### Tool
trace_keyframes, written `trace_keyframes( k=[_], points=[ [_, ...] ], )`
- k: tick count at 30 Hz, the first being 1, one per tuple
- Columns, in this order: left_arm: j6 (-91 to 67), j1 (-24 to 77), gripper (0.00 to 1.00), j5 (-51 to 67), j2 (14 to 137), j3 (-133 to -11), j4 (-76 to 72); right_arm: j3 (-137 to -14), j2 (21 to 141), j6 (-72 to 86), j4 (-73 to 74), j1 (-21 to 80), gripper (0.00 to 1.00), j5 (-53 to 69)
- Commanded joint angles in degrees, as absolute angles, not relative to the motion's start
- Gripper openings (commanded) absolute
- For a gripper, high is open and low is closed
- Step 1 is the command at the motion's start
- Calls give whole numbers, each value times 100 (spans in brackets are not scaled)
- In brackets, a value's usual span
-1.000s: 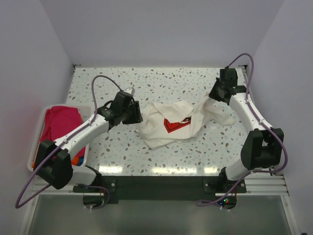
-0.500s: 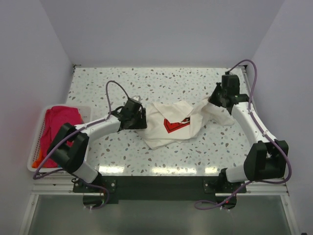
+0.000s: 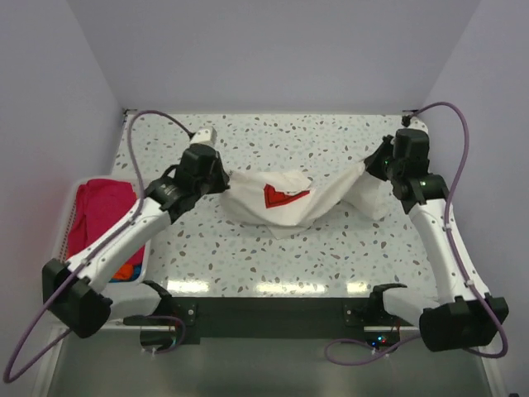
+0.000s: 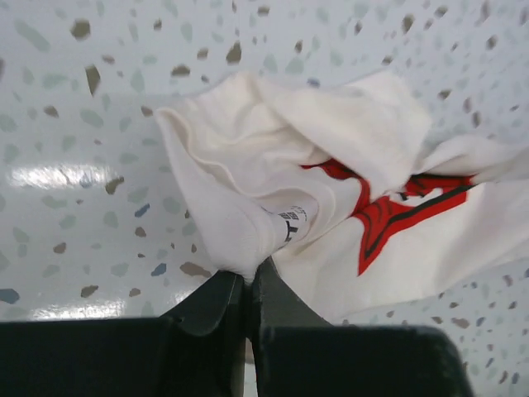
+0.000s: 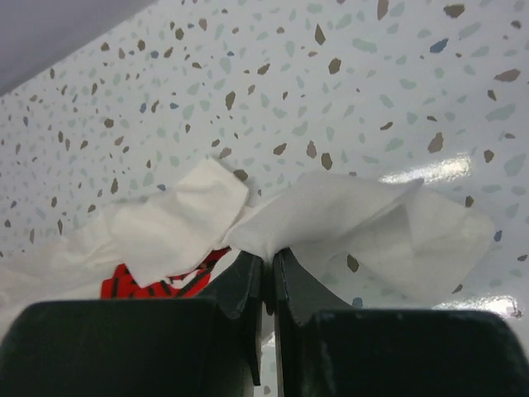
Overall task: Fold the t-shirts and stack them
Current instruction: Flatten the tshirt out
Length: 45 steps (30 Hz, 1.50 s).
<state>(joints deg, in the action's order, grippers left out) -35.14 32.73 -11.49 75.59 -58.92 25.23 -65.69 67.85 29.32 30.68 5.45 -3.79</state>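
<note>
The white t-shirt (image 3: 285,197) hangs in folds, so I should lift my right gripper, then open it up there and let the t-shirt's end drop onto the speckled tabletop below the gripper.
A white t-shirt (image 3: 285,197) with a red print is held between my two grippers over the middle of the speckled table. My left gripper (image 3: 223,184) is shut on its left end; in the left wrist view the white t-shirt (image 4: 273,182) bunches into the closed gripper (image 4: 246,277). My right gripper (image 3: 374,165) is shut on the right end, where the white t-shirt (image 5: 331,215) is pinched by the gripper (image 5: 269,258). A sleeve droops below the right grip. A red t-shirt (image 3: 103,211) lies crumpled in the basket at the left.
A white basket (image 3: 62,244) stands at the table's left edge, with something orange under the red cloth. Purple cables loop from both arms. Grey walls close the table at the back and both sides.
The left gripper has closed on the shirt's left end and risen toward the back. The right gripper has moved up and slightly right. The shirt is now pulled out between them, its middle still on the table.
</note>
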Motion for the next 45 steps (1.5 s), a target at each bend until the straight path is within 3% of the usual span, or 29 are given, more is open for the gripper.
trace_keyframes(
  k=[1,12,17,19,22,24,25,27,28,29,31,35,37,40,45],
  points=[
    [-3296,3191,0,-2029,6453,-6757,3373,-7075,6057,2786,3304,554,0,-861],
    [-3147,3199,0,-2478,5607,-8578,4702,-7479,4975,2549,3665,554,1,-940],
    [-2901,2937,0,-2365,6501,-8772,4317,-7409,5711,2645,3201,545,4,-449],
    [-2857,2262,0,-1527,6836,-8641,3781,-7427,6263,2672,3059,554,4,-308],
    [-2979,1539,0,-811,7958,-8630,3095,-7558,7211,2698,2760,545,11,-272],
    [-2988,1267,0,-329,8557,-8849,2778,-7742,7688,2716,2655,536,24,-281],
    [-2962,1205,18,-134,9152,-9138,2699,-7943,8230,2725,2637,536,38,-177],
    [-2962,1073,43,270,9683,-9543,2777,-8164,8725,2742,2680,519,55,-71],
    [-2962,1064,63,272,9947,-9841,2838,-8261,8902,2786,2759,519,60,-44],
    [-2962,1063,69,281,9975,-9896,2839,-8410,9147,2795,2821,519,67,-9],
    [-2971,1063,78,220,9705,-9661,2708,-8333,9185,2830,2769,527,70,-9],
    [-3128,1072,75,-174,8923,-8722,2943,-7771,8851,2883,2681,519,68,-18],
    [-3347,1098,71,-289,8100,-7506,2796,-7446,8544,2935,2550,527,66,-9],
    [-3690,1256,62,-553,7010,-5962,2549,-6464,8131,3084,2217,527,54,-70],
    [-4165,1985,54,-816,6109,-4565,2795,-5915,8086,3103,1969,536,49,-132]
  ],
)
